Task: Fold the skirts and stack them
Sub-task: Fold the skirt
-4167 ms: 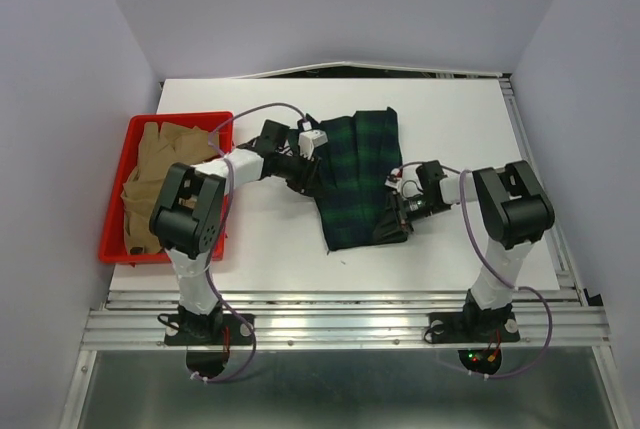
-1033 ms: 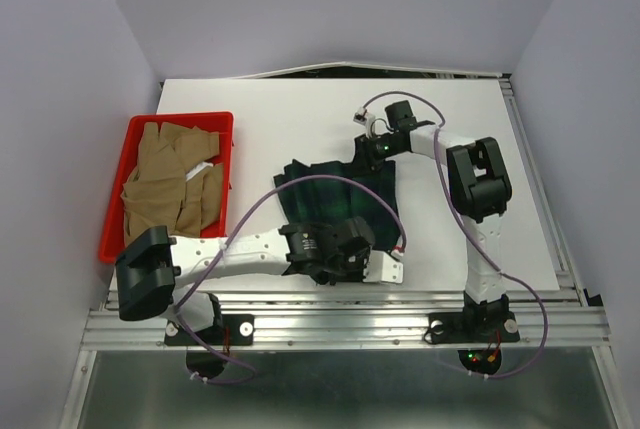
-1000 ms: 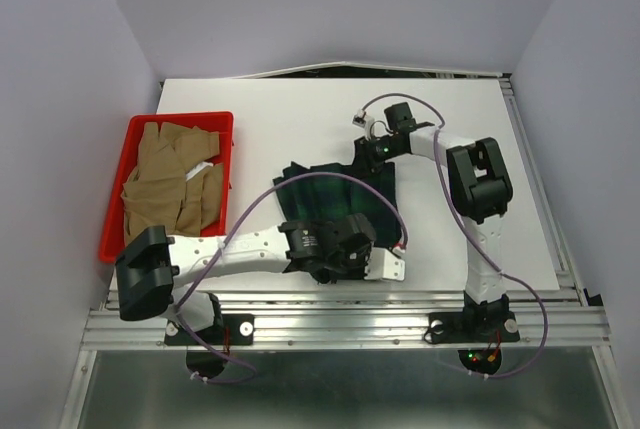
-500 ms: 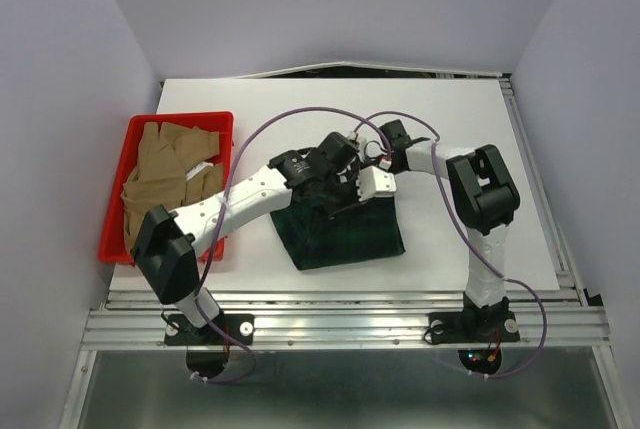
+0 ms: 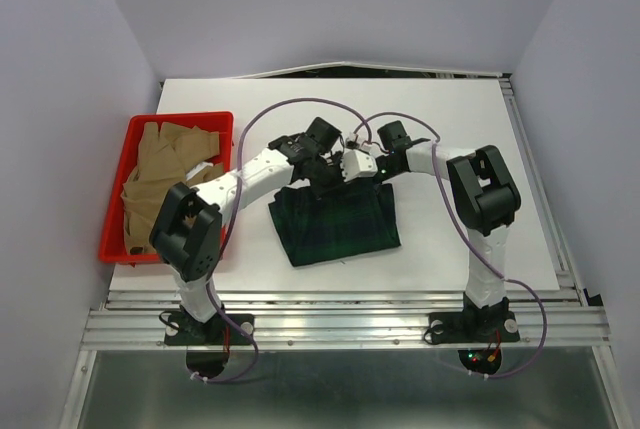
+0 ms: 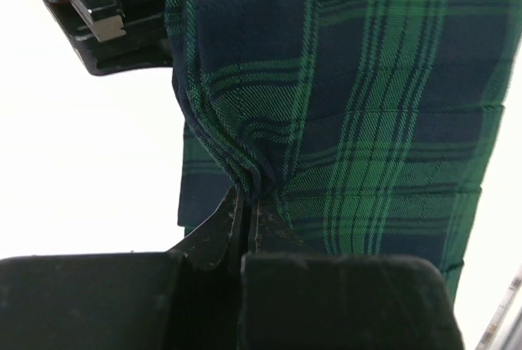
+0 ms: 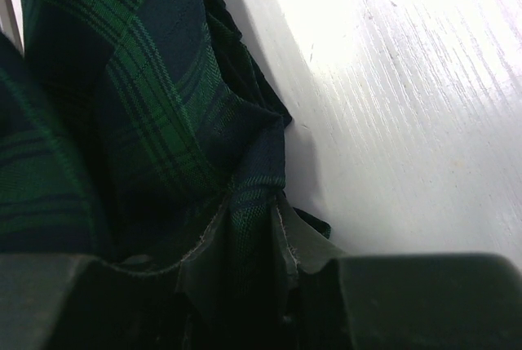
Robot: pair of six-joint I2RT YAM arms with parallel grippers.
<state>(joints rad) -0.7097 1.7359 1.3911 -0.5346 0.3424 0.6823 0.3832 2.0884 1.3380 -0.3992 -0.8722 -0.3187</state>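
Note:
The bunched fold should go down next onto the skirt's flat layers by its far edge, below my left gripper, and my left gripper should release the fold there.
A dark green and navy plaid skirt (image 5: 335, 224) lies folded in the middle of the white table. My left gripper (image 5: 318, 173) is shut on the skirt's far edge; in the left wrist view the plaid cloth (image 6: 342, 121) bunches between the closed fingers (image 6: 245, 211). My right gripper (image 5: 375, 171) is shut on the same far edge just to the right; the right wrist view shows a fold of plaid (image 7: 249, 203) pinched between its fingers. Several tan skirts (image 5: 170, 184) lie piled in a red bin (image 5: 118, 154) at the left.
The white table (image 5: 480, 129) runs to a metal rail at the near edge. The two wrists sit close together over the skirt's far edge. Purple cables loop above both arms.
My left gripper has carried the skirt's edge from the near side over to the far side, folding it. Since half a second ago the left arm has drawn back a little to the left.

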